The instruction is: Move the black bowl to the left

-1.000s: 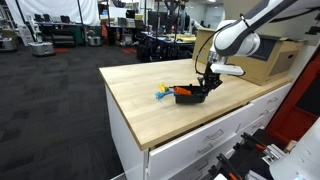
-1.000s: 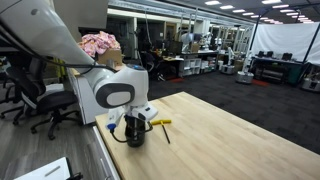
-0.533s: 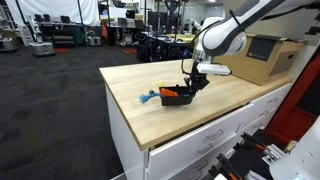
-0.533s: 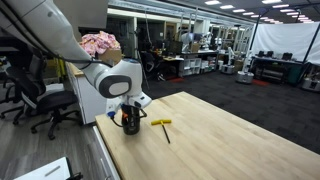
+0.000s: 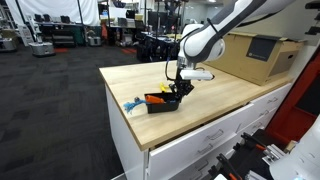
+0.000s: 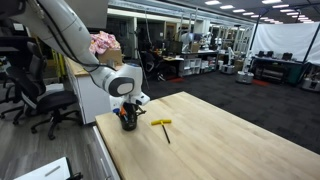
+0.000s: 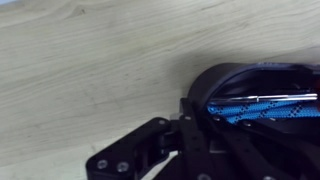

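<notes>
My gripper will release the bowl's rim next, as the bowl is resting on top of the table. It will slide slightly toward the table's end edge, the one on the far side of the bowl [image 5: 160, 101], and let go.
The black bowl [image 5: 160, 101] sits on the wooden table [image 5: 215, 98], showing orange-red inside. My gripper [image 5: 178, 91] is shut on its rim. In an exterior view the bowl [image 6: 128, 123] is near the table's corner under the gripper [image 6: 127, 114]. In the wrist view the bowl [image 7: 232, 78] fills the right side, with a light-blue rope-like piece [image 7: 255, 106] lying in it. The gripper [image 7: 203, 112] grips the rim there. A light-blue rope-like piece [image 5: 130, 103] sticks out of the bowl's end.
A small yellow object [image 6: 161, 123] lies on the table [image 6: 220, 140] beside the bowl. A big cardboard box [image 5: 250, 55] stands at the table's back. The table edge [image 5: 125, 115] is close to the bowl. White drawers [image 5: 200, 145] are below.
My gripper has dragged the black bowl steadily across the table toward the corner, away from the cardboard box and past the yellow object, which stayed put.
</notes>
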Controlling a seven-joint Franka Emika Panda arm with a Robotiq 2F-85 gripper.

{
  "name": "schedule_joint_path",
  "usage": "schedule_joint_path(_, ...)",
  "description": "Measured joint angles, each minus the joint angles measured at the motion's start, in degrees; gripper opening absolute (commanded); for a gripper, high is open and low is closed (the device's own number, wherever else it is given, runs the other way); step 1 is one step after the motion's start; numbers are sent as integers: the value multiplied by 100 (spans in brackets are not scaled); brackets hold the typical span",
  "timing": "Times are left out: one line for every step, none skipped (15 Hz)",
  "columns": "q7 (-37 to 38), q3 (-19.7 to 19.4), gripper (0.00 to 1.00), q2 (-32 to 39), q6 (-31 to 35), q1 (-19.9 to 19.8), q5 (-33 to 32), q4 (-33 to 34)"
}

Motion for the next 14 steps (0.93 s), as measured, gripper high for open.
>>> schedule_joint_path(0, 1, 2, 71, -10, 45, -8, 98)
schedule_joint_path(3, 1, 22, 129, -12, 87, -18, 173)
schedule_joint_path(4, 1, 34, 178, -14, 120, -23, 236)
schedule_joint_path(7, 1, 40, 224, -21, 145, -33, 294)
schedule_joint_path(18, 0, 47, 267, -28, 164, -54, 337)
schedule_joint_path(23, 0, 54, 303, -32, 171, -66, 367)
schedule_joint_path(23, -1, 60, 332, -37, 172, -68, 391)
schedule_joint_path(16, -4, 68, 354, -52, 171, -68, 411)
schedule_joint_path(8, -8, 74, 360, -75, 170, -67, 426)
schedule_joint_path(3, -11, 82, 359, -95, 169, -66, 440)
schedule_joint_path(2, -17, 88, 353, -102, 169, -67, 449)
schedule_joint_path(-3, -27, 95, 338, -103, 169, -67, 452)
schedule_joint_path(-24, -35, 99, 314, -104, 167, -67, 452)
schedule_joint_path(-79, -37, 100, 273, -111, 163, -61, 451)
